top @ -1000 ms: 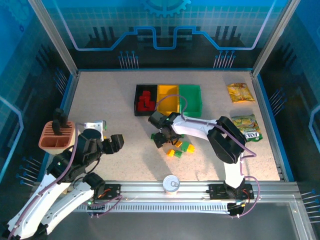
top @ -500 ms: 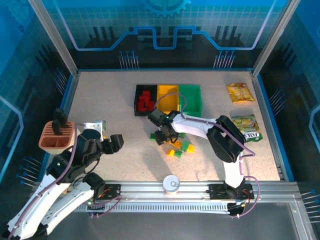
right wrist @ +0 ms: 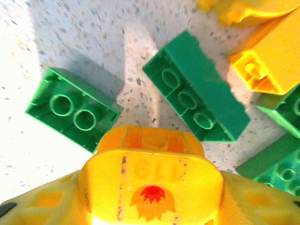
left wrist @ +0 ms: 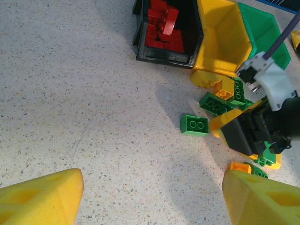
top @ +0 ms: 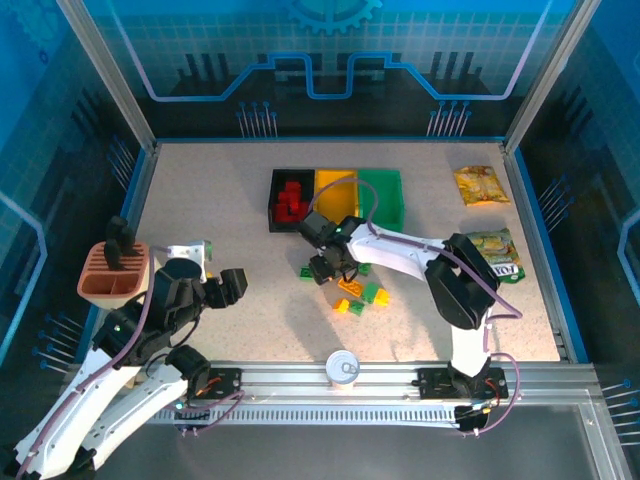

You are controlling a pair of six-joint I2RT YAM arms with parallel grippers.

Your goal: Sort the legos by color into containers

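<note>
My right gripper raises the yellow lego next and carries it outward over the color-matching yellow bin's open inside to release it, as the bin stands outward.
In the right wrist view my right gripper (right wrist: 150, 201) is shut on a yellow lego (right wrist: 150, 140), held above two green legos (right wrist: 72, 110) (right wrist: 197, 101) on the table. From above, the right gripper (top: 322, 268) hovers at the left edge of a loose pile of green and yellow legos (top: 360, 293), just in front of the containers. The black bin (top: 273, 200) holds red legos (left wrist: 161, 30); the yellow bin (top: 336, 195) and green bin (top: 380, 195) stand to its right. My left gripper (top: 235, 283) is open over bare table, with nothing between its fingers (left wrist: 42, 197).
A terracotta ridged holder (top: 112, 272) stands at the left edge beside the left arm. Two snack packets (top: 480, 185) (top: 495, 255) lie at the right. A can (top: 342, 367) sits at the near edge between the arm bases.
My right gripper closed on the yellow lego and shifted slightly toward the bins. The left arm has not moved.
</note>
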